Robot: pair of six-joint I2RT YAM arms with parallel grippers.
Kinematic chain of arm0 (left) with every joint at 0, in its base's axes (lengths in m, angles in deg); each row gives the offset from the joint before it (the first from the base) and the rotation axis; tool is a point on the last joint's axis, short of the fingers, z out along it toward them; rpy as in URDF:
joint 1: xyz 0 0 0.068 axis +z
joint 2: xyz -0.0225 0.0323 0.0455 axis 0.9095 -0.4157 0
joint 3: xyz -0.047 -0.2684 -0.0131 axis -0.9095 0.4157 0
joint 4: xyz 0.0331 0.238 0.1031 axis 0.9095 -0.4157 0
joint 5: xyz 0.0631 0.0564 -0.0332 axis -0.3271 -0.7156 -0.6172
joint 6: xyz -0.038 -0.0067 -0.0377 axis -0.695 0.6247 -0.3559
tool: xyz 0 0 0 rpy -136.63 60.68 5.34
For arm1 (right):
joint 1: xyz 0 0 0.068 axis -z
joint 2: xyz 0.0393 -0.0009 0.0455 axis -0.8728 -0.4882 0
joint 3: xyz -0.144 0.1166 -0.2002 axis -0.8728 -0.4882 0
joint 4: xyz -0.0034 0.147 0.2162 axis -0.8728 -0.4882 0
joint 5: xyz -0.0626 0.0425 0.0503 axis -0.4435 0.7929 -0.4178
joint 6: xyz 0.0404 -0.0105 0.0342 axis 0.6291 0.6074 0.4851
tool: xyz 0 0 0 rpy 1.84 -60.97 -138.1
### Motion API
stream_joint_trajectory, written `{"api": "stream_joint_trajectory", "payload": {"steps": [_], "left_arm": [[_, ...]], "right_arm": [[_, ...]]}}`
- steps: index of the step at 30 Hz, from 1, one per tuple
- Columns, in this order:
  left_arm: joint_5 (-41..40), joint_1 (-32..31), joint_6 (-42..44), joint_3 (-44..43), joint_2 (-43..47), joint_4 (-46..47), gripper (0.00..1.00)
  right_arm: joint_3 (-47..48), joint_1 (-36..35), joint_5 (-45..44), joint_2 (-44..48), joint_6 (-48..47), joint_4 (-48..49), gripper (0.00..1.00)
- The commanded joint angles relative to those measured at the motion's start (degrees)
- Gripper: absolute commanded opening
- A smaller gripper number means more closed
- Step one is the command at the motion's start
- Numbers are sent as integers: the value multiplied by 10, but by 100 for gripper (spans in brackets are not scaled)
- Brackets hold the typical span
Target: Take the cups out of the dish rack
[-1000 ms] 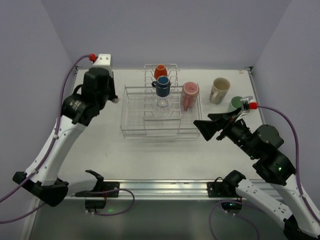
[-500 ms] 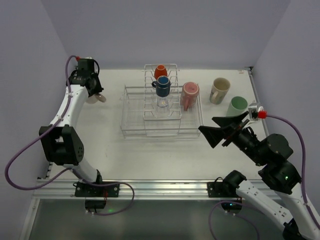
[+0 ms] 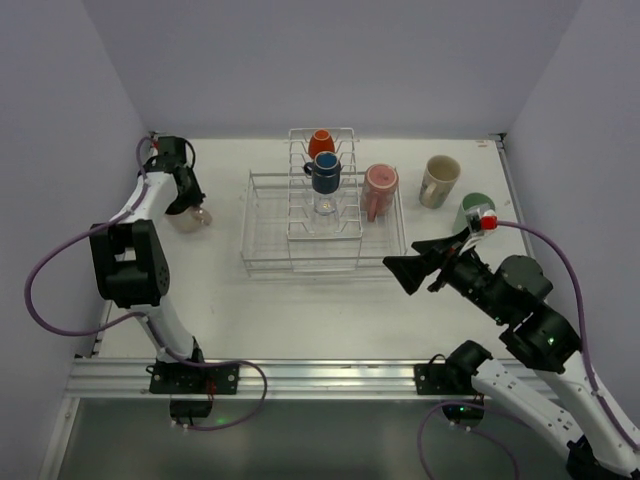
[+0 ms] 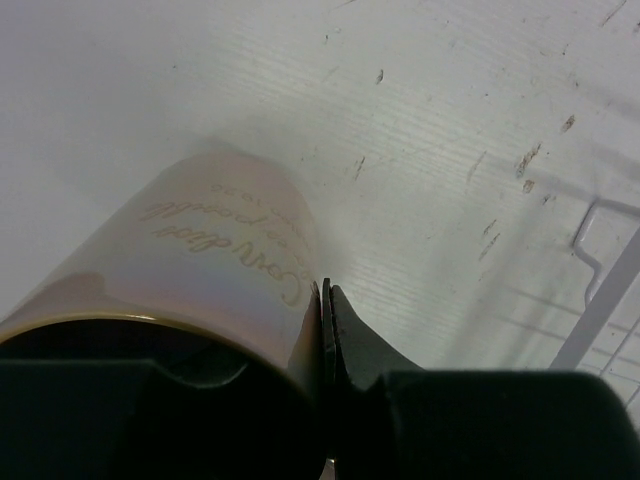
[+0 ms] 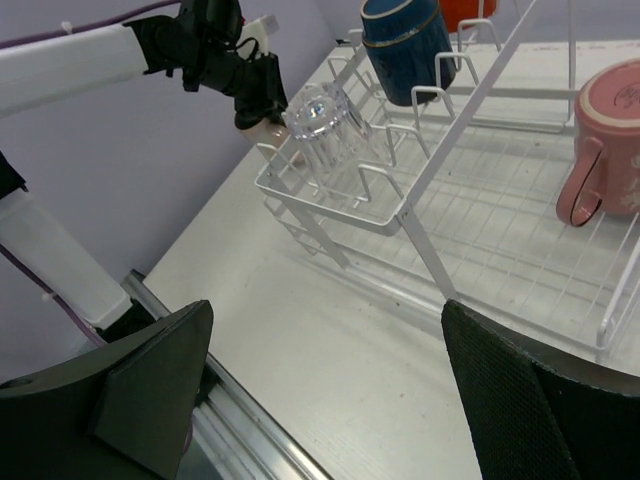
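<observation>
My left gripper moves down next, stands the pale pink mug (image 3: 192,218) on the bare table and releases the mug's rim, since that clear spot lies below the fingers.
My left gripper (image 3: 184,200) is shut on the rim of a pale pink mug (image 3: 192,218) with gold script (image 4: 190,270), held low over the table left of the dish rack (image 3: 268,262); the jaws (image 4: 325,292) pinch its wall. The rack holds an orange-red mug (image 3: 321,143), a dark-blue mug (image 3: 326,173), a clear glass (image 3: 325,205) and a pink mug (image 3: 380,186). A cream mug (image 3: 439,180) and a mint-green tumbler (image 3: 468,208) stand on the table at the right. My right gripper (image 3: 422,264) is open and empty, near the rack's front right corner.
In the right wrist view the rack (image 5: 420,215) fills the upper right, with the blue mug (image 5: 405,40), the glass (image 5: 325,125) and the pink mug (image 5: 605,140). The aluminium rail (image 3: 320,375) runs along the near edge. Walls stand close on the left and right.
My left arm swung from beside the rack to the far left and lowered the pale pink mug toward the table. My right gripper drifted slightly, still open.
</observation>
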Motion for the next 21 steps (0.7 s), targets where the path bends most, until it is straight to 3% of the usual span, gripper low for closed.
{"api": "stream_joint_trajectory", "payload": {"steps": [1, 9, 14, 21], "left_arm": [[2, 8, 15, -9, 7, 58, 0], [6, 22, 20, -4, -31, 60, 0], [2, 22, 17, -1, -23, 52, 24], [1, 22, 12, 17, 8, 38, 36]], "right_arm": [[-11, -2, -5, -3, -10, -10, 99], [-31, -2, -15, -5, -4, -16, 99], [-23, -2, -35, -35, -11, -11, 99], [-13, -2, -68, -62, -12, -10, 99]]}}
